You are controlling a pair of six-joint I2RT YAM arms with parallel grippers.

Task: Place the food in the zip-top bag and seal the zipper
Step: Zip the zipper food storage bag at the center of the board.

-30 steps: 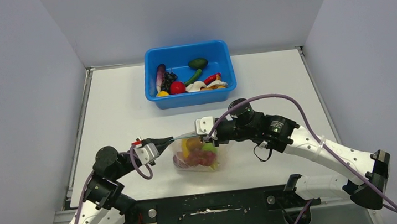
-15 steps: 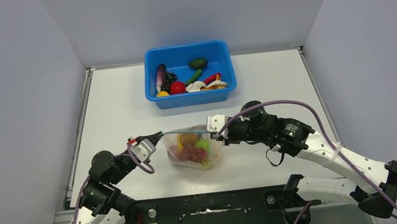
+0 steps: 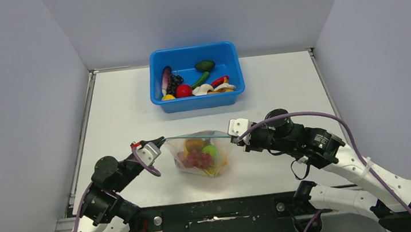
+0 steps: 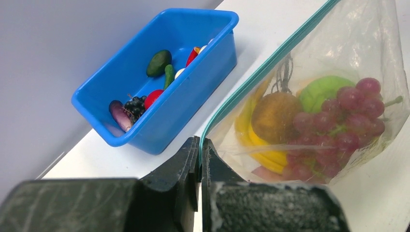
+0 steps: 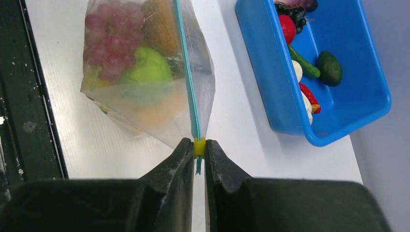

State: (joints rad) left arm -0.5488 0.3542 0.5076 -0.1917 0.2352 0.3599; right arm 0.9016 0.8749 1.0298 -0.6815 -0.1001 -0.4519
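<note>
My right gripper moves outward toward the bare tabletop before the blue tub [image 5: 252,129] next and releases the small yellow slider [image 5: 199,146], since it already sits at the zipper's end.
The clear zip-top bag [image 3: 202,154] hangs stretched between my two grippers just above the table. Inside it are reddish-purple grapes [image 4: 345,121], a green apple [image 4: 321,89], a brownish-orange piece [image 4: 275,111] and the yellow banana bunch [image 4: 261,145]. The teal zipper [image 3: 196,136] runs taut and straight along its mouth. My left gripper [image 4: 199,145] is shut on the zipper's left end. My right gripper [image 5: 199,147] is shut on the small yellow slider [image 5: 199,146] at the zipper's right end.
A rigid blue tub [image 3: 196,76] stands at the back of the table with several other toy foods in it, among them a dark avocado [image 3: 205,65] and a red tomato [image 3: 184,90]. The black base rail [image 3: 219,212] runs along the near edge.
My right gripper has slid to the right along the zipper, from the bag's middle to its right end. The bag has been drawn flatter and tauter. The left gripper has held its end.
</note>
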